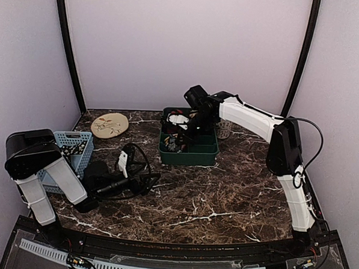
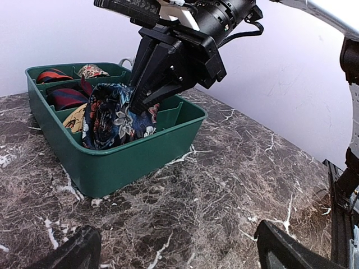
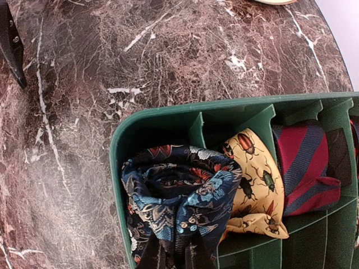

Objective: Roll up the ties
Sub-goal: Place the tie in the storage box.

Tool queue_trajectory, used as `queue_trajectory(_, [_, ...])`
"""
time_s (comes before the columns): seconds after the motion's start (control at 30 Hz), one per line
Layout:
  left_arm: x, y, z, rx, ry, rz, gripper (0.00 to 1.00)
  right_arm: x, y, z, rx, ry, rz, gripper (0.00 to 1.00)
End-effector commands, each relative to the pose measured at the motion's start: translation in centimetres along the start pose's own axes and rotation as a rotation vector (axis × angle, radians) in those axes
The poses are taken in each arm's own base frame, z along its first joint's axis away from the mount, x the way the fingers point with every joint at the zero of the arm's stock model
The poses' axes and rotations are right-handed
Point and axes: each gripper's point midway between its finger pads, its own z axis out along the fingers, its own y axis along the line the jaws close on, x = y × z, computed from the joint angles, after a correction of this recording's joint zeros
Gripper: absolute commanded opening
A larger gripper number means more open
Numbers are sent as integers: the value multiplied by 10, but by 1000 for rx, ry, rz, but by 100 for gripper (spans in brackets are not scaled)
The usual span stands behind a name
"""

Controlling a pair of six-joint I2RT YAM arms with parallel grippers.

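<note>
My right gripper should next go down further into the tray's near corner section [image 1: 172, 145] [image 3: 167, 188] beside the yellow tie and then open, since the floral roll bulges above the tray's rim.
A green divided tray [image 1: 188, 154] [image 2: 140, 159] [image 3: 168, 114] stands at the back middle of the marble table. My right gripper [image 1: 188, 132] [image 2: 137, 103] [image 3: 174, 259] reaches down into its near corner compartment, shut on a rolled dark blue floral tie [image 2: 112, 120] [image 3: 174, 188]. Beside that roll lie a yellow tie with beetles [image 3: 253, 185] and a red and blue striped tie [image 3: 305, 168] [image 2: 64, 96]. More rolled ties [image 2: 53, 74] fill the far compartments. My left gripper [image 1: 132, 168] [image 2: 179, 259] hovers low over the table, left of and in front of the tray, open and holding nothing.
A light blue basket [image 1: 76, 156] stands at the left edge next to my left arm. A round tan plate [image 1: 109, 125] lies at the back left. A pale cup-like object [image 1: 225, 129] sits just right of the tray, under my right arm. Walls close in on three sides.
</note>
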Motion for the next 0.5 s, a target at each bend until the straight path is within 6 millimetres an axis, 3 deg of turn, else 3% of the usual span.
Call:
queue_trajectory(0.0, [-15,-3,-1,15,-49,-6,99,45,27,50,-117,147,22,0])
queue_trajectory(0.23, [-16,-5,1,22,-49,-5,99,64,38,67,-157,201,37,0])
queue_trajectory(0.47, [-18,-6,2,26,-50,-5,99,70,41,77,-182,206,53,0])
